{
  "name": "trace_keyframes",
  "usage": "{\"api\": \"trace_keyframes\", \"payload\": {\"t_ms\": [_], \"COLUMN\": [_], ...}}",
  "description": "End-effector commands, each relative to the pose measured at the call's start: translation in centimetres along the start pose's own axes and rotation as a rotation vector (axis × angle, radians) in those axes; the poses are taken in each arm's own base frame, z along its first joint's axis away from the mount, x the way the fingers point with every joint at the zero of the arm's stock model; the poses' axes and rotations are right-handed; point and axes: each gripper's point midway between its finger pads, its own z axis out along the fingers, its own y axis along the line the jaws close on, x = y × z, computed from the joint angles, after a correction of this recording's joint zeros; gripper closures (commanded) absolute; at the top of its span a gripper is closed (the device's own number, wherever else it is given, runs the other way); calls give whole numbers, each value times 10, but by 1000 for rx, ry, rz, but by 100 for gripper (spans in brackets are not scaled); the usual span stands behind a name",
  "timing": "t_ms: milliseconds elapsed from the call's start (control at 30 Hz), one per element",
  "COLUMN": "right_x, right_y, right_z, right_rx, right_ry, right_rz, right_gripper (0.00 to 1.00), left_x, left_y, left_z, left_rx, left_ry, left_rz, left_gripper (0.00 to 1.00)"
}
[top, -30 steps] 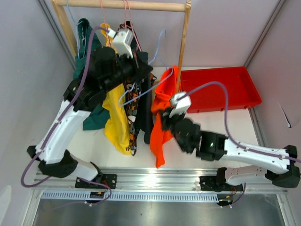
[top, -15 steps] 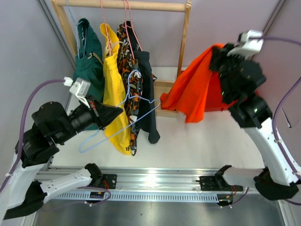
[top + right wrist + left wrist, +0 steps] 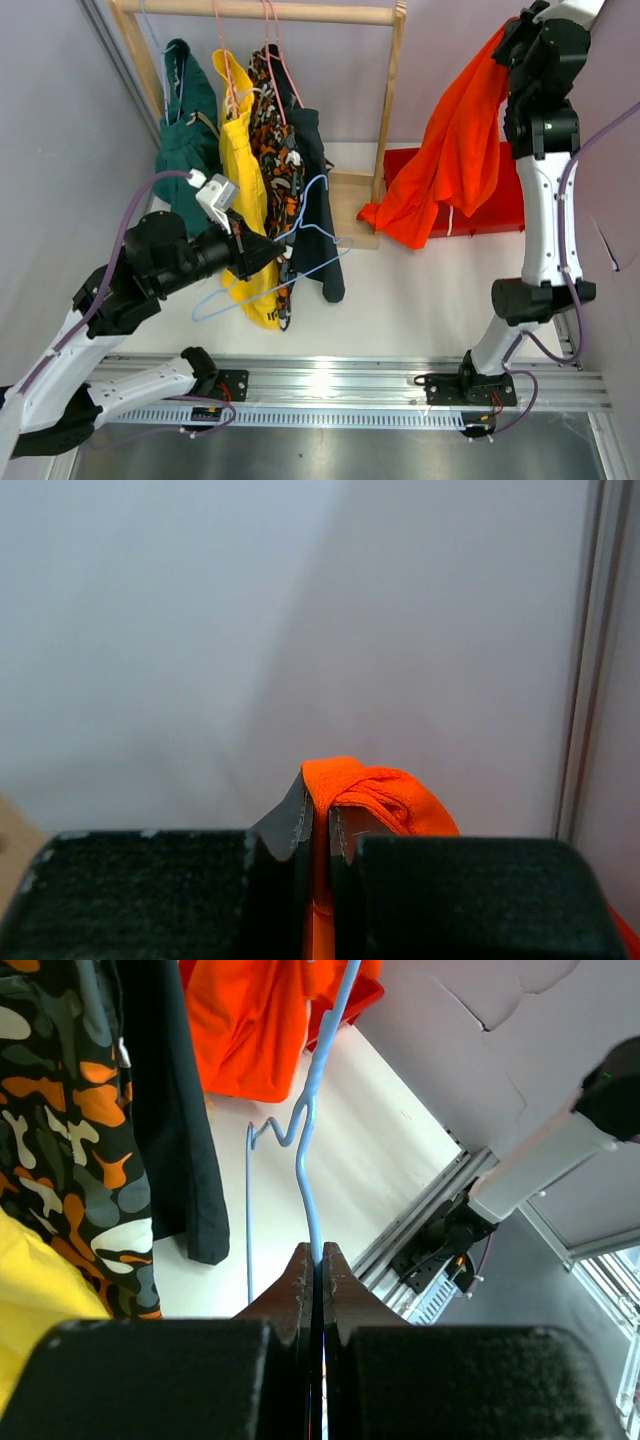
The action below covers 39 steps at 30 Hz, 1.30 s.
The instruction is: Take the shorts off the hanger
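The bright orange shorts (image 3: 450, 160) hang free over the red tray, so next my right gripper will tilt down, lower toward the tray and release them.
My right gripper (image 3: 512, 38) is raised high at the back right and shut on the bright orange shorts (image 3: 450, 160), which hang free over the red tray; the pinched fabric also shows in the right wrist view (image 3: 345, 780). My left gripper (image 3: 268, 250) is shut on a bare light blue hanger (image 3: 300, 255), held off the rail in front of the hanging clothes; its wire shows between the left gripper's closed jaws (image 3: 316, 1260). Dark green shorts (image 3: 185, 120), yellow shorts (image 3: 240, 170), patterned shorts (image 3: 277, 150) and black shorts (image 3: 318, 200) hang from the wooden rail (image 3: 260, 10).
A red tray (image 3: 505, 205) lies at the back right, partly behind the orange shorts. The wooden rack's right post (image 3: 390, 90) stands between the hanging clothes and the tray. Grey walls close in on both sides.
My right arm has lifted the orange shorts higher and further back right. My left arm has moved the blue hanger down and towards the front.
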Motion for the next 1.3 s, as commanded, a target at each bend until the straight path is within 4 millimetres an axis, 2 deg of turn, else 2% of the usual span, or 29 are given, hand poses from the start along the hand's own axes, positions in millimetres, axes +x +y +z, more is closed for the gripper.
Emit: {"api": "trace_keyframes", "payload": {"t_ms": [0, 33, 133, 167, 233, 267, 300, 367, 400, 433, 467, 500, 533, 567, 600, 667, 700, 767, 800, 833, 867, 933, 967, 1000, 1033, 1100, 1133, 1167, 1267], "right_x": [-13, 9, 43, 72, 102, 138, 142, 170, 200, 212, 222, 250, 259, 243, 275, 273, 279, 283, 273, 284, 285, 282, 280, 278, 273, 276, 272, 271, 269], "right_y": [-7, -14, -33, -39, -45, -54, -53, -59, -63, -75, -79, -88, -90, -87, -96, -92, -95, -97, -95, -97, -96, -95, -93, -87, -85, -73, -68, -63, -45], "right_z": [21, 35, 53, 59, 60, 55, 55, 48, 41, 38, 31, 17, 8, -1, -22, -38, -57, -74, -84, -97, -106, -128, -135, -143, -155, -173, -184, -189, -206], "right_rx": [-48, -35, 4, 13, 22, 37, 25, 34, 38, 31, 46, 77, 86, 74, 94, 74, 77, 77, 68, 66, 59, 43, 33, 6, -10, -48, -69, -86, -142], "right_ry": [-67, -33, 17, 62, 103, 167, 145, 193, 266, 311, 345, 404, 417, 370, 433, 410, 427, 446, 432, 464, 475, 478, 475, 480, 469, 500, 492, 492, 492], "right_rz": [76, 72, 77, 78, 83, 75, 81, 89, 90, 113, 121, 123, 134, 165, 169, 198, 203, 207, 219, 215, 216, 231, 235, 255, 268, 288, 299, 303, 291], "right_gripper": [100, 100, 100, 100, 100, 100, 100, 99, 85, 52, 1, 1, 1, 0, 1, 1, 0, 1, 1, 1, 1, 1, 1, 1, 1, 1, 1, 1, 1], "left_x": [-17, -18, -21, -24, -29, -33, -39, -49, -60, -67, -73, -91, -92, -95, -115, -118, -128, -146, -148, -150, -173, -170, -185, -189, -207, -216, -229, -228, -248], "left_y": [-16, -17, -17, -17, -16, -16, -16, -14, -13, -11, -8, -14, -6, -2, -8, 4, 3, 3, 6, 9, 5, 16, 15, 17, 16, 21, 22, 29, 35], "left_z": [2, 5, 16, 19, 30, 33, 36, 49, 52, 62, 67, 65, 81, 87, 82, 101, 101, 108, 113, 118, 110, 133, 137, 143, 139, 160, 161, 172, 189], "left_rx": [75, 79, 75, 72, 62, 57, 43, 19, -4, -27, -50, -46, -94, -117, -120, -191, -204, -231, -247, -264, -283, -334, -349, -357, -357, -363, -356, -367, -345], "left_ry": [-56, -59, -56, -62, -70, -78, -92, -106, -131, -135, -143, -182, -170, -167, -209, -200, -219, -254, -257, -254, -314, -287, -329, -339, -388, -410, -453, -449, -512], "left_rz": [27, 28, 27, 27, 27, 29, 30, 34, 38, 39, 50, 57, 67, 71, 76, 86, 88, 99, 102, 113, 106, 131, 130, 133, 129, 122, 109, 106, 86], "left_gripper": [100, 100, 100, 100, 100, 100, 100, 100, 100, 100, 100, 100, 100, 100, 100, 100, 100, 100, 100, 100, 100, 100, 100, 100, 100, 100, 100, 100, 100]}}
